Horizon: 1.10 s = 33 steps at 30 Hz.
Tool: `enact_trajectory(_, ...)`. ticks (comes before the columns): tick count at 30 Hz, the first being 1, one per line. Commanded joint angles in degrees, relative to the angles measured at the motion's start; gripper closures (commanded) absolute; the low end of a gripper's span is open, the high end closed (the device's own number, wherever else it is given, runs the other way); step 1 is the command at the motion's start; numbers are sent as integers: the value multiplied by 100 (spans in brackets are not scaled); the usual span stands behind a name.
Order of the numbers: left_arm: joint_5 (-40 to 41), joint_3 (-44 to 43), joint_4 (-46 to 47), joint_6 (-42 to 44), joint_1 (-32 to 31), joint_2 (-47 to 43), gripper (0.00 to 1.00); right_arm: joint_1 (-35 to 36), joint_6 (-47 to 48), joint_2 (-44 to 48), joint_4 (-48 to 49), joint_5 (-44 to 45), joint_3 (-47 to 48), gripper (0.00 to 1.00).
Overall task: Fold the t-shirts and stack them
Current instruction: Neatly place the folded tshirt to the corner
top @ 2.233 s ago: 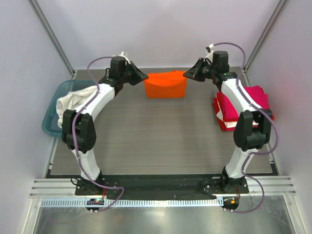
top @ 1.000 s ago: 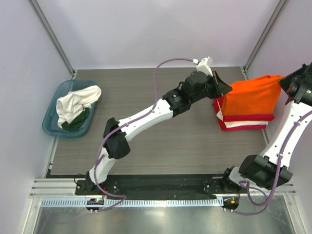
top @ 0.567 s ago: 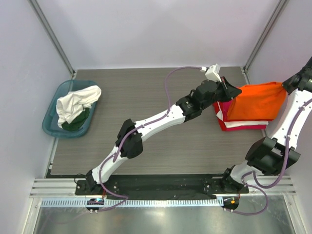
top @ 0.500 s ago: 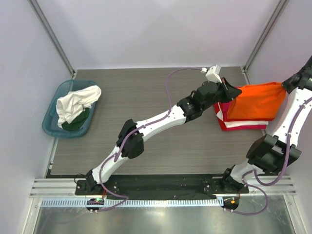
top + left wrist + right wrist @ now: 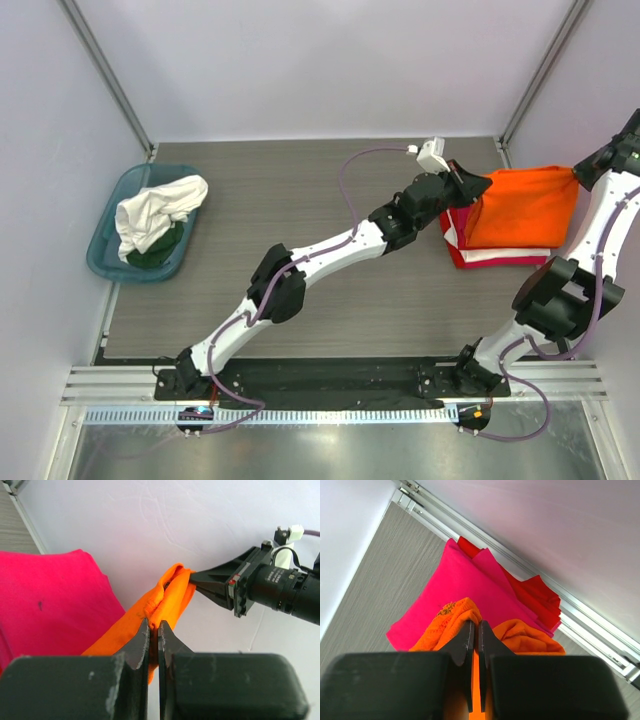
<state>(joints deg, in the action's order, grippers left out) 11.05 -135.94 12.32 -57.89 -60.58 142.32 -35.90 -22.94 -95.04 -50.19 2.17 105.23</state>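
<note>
My left gripper moves down toward the stack's magenta top shirt below it next and lets go of the orange corner, since the cloth already spans the stack.
The folded bright orange t-shirt hangs stretched between my two grippers, above the stack of folded t-shirts at the table's right edge. My left gripper is shut on its left top corner and my right gripper on its right top corner. In the left wrist view the left gripper pinches an orange hem over the stack's magenta top shirt. The right gripper clamps orange cloth above magenta and red layers.
A teal tub at the left edge holds a crumpled white shirt over a dark green one. The right wall and its rail run close to the right of the stack. My left arm stretches diagonally across the table.
Both arms carried the orange shirt from the back middle of the table to the right, over the stack. In the last half second it shifted only slightly.
</note>
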Motion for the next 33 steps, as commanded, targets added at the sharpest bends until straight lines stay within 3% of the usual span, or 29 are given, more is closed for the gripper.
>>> enact_trajectory(1,495,-362,640,-108,283,146,100,-163,-105,-189,932,354,235,99)
enact_trajectory(8,662,-547,965,-214,476,568,99,-163,-299,-523,1345,-50,191,99)
enact_trajectory(14,1056,-1311,1141,-276,582,1279,98,-163,-439,-919,1776,-138,182,99)
enact_trajectory(16,1319,-1610,1203,-276,591,1569,82,-163,-457,-1173,1916,-382,243,99)
enact_trajectory(17,1443,-1663,1212,-293,591,1640,70,-163,-466,-1270,1960,-471,287,91)
enact_trajectory(18,1531,-1664,1255,-276,600,1684,42,-146,-448,-1532,2022,-525,331,82)
enact_trajectory(19,1601,-1690,1299,-241,634,1789,30,-145,-466,-1656,2022,-534,497,45)
enact_trajectory(21,1699,-1725,1291,-232,722,1852,10,-84,-519,-1981,2040,-324,621,23)
enact_trajectory(22,1577,-1673,1326,-249,836,1826,8,-66,-466,-2105,2075,-332,761,17)
enact_trajectory(26,1234,-998,1422,-145,1074,1231,5,21,-405,-2335,1979,-551,1175,16)
enact_trajectory(33,628,971,1362,541,1268,-438,5,355,-36,-1649,1777,-638,868,20)
